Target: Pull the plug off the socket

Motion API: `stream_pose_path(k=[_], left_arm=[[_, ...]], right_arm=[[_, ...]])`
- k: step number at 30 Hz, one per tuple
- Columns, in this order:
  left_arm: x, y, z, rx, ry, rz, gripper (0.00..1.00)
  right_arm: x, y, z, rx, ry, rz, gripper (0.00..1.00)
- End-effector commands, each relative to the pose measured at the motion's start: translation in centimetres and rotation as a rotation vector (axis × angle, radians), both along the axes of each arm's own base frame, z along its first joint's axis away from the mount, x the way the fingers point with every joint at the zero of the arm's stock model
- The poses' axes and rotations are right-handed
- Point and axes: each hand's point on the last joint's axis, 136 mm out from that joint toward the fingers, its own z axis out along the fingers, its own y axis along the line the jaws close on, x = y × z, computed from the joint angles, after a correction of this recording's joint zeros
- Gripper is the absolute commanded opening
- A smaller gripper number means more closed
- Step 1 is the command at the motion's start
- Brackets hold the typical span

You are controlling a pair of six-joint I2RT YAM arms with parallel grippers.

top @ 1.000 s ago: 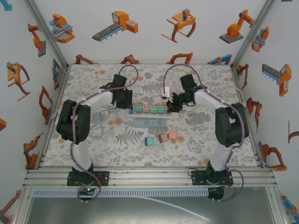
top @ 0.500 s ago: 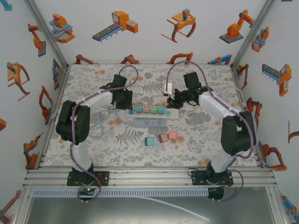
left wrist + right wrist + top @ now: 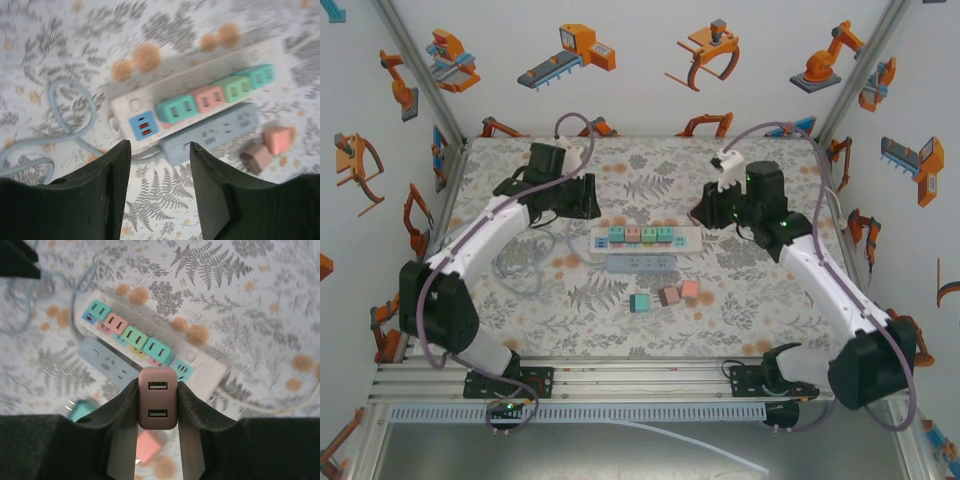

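Observation:
I will move the brown plug back and down with my right gripper next to release it, since the bare tabletop by the near side of the pink plug is below and back.
A white power strip (image 3: 686, 238) lies mid-table with a row of coloured plugs (image 3: 640, 233) seated in it. The same strip (image 3: 207, 376) appears under my right gripper (image 3: 157, 390), which is shut on a brown two-port USB plug (image 3: 157, 397) held in the air, clear of the sockets. In the top view the right gripper (image 3: 706, 211) hovers just past the strip's right end. My left gripper (image 3: 160, 150) is open and holds nothing, above and left of the strip (image 3: 131, 106). From above, the left gripper (image 3: 588, 197) sits back-left of the strip.
A grey-blue power strip (image 3: 642, 263) lies just in front of the white one. Three loose plugs, teal (image 3: 640, 302), brown (image 3: 669, 296) and pink (image 3: 690, 289), rest nearer the arms. A pale cable (image 3: 515, 262) loops on the left.
The right gripper has drawn up and to the right, away from the strip's right end, carrying the brown plug. The left gripper has lifted off the strip's left end and backed away.

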Motion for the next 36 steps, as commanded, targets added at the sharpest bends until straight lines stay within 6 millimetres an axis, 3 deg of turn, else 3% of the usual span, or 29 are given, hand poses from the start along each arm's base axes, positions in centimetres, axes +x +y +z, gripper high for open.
stream_pose_path(k=[1, 4, 7, 11, 18, 23, 29, 36], left_arm=[[-3.7, -1.4, 3.4, -0.082, -0.108, -0.189, 0.52], [-7.4, -2.5, 5.9, -0.153, -0.209, -0.339, 0.55], [-11.8, -3.7, 7.1, -0.209, -0.295, -0.508, 0.6], [-16.6, -4.3, 6.4, -0.204, -0.355, -0.644, 0.66], [-22.7, -5.8, 4.3, -0.215, -0.336, -0.879, 1.0], [-23.9, -6.5, 1.9, -0.107, -0.334, -0.949, 0.97], [-23.6, -7.2, 0.5, -0.064, -0.313, -0.966, 0.97], [-22.6, -7.1, -0.5, -0.004, -0.324, -0.943, 0.97]], right_arm=[[-1.6, -2.8, -1.8, 0.234, 0.228, -0.304, 0.0], [-4.0, -3.6, -3.8, 0.372, 0.311, -0.38, 0.0], [-6.5, -3.9, -5.7, 0.447, 0.371, -0.411, 0.0], [-9.7, -3.8, -8.9, 0.482, 0.426, -0.403, 0.0], [-12.8, -3.6, -13.8, 0.563, 0.528, -0.438, 0.0], [-13.9, -3.2, -16.5, 0.54, 0.582, -0.449, 0.0], [-14.3, -2.5, -19.3, 0.522, 0.616, -0.464, 0.0], [-14.9, -1.8, -21.6, 0.446, 0.639, -0.463, 0.17]])
